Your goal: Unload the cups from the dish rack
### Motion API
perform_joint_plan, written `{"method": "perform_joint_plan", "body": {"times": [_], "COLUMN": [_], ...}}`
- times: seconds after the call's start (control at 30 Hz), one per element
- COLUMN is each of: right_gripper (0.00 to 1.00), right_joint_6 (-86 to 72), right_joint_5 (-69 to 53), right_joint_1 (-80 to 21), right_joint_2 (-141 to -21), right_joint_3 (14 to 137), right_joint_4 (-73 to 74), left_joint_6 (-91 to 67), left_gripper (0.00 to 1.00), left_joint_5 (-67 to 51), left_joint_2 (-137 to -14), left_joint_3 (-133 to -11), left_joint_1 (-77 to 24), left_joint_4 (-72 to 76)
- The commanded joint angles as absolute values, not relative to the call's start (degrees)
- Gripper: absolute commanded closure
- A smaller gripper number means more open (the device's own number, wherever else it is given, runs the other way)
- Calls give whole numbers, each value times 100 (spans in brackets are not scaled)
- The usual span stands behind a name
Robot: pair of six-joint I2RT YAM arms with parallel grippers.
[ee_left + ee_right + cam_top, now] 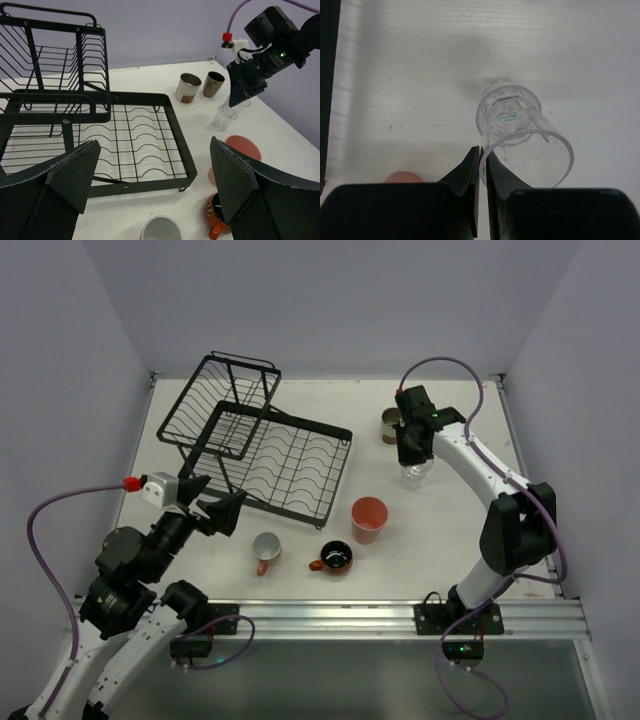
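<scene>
My right gripper is above the clear glass standing (pixel 412 479) (pixel 508 112) with the tilted glass and should lower it deeper into that one next. Then it should open to let go of the glass's rim, since the glass's base already shows inside.
The black wire dish rack (pixel 262 443) stands at the table's back left; no cup shows in it. My right gripper (pixel 482 156) is shut on the rim of a clear glass (pixel 525 145), which hangs tilted just over the table at the right (pixel 415 476). My left gripper (pixel 215 498) hovers open and holds nothing at the rack's near corner (pixel 165 175). On the table stand a salmon-pink tumbler (pixel 368 519), an orange-red mug (pixel 335 558), a handled mug (pixel 266 550), a cream-and-brown cup (pixel 188 88) and a small brown cup (pixel 213 84).
Grey walls close the table at the back and both sides. A metal rail (pixel 400 618) runs along the near edge between the arm bases. The right arm's cable (pixel 445 365) loops above the back right corner.
</scene>
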State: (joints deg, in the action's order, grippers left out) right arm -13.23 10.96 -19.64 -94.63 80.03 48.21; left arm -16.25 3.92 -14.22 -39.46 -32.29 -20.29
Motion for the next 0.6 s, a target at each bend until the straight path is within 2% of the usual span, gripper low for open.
{"method": "perform_joint_plan", "body": {"times": [0.0,0.2,0.3,0.4,0.43,0.57], "right_gripper": [100,100,94,77,66,50], "right_joint_6": [-1187,-1178,-1169,-1169,-1178,-1195], "right_joint_5": [1125,1072,1081,1116,1125,1107], "right_joint_1": [-1907,-1898,-1890,-1890,-1890,-1890], "right_joint_2": [-9641,-9887,-9923,-9879,-9835,-9563], "right_joint_3": [8279,8288,8288,8314,8323,8332], "right_joint_4": [4588,4430,4386,4386,4394,4342], "left_joint_6": [-1485,-1494,-1512,-1520,-1521,-1538], "left_gripper": [0,0,0,0,0,0], "left_joint_5": [448,439,448,475,475,457], "left_joint_2": [-1503,-1573,-1600,-1635,-1661,-1775], "left_joint_3": [-3920,-3955,-3964,-3999,-4016,-4148], "left_joint_1": [-3243,-3243,-3243,-3243,-3252,-3252], "left_joint_4": [-1890,-1890,-1890,-1898,-1898,-1898]}}
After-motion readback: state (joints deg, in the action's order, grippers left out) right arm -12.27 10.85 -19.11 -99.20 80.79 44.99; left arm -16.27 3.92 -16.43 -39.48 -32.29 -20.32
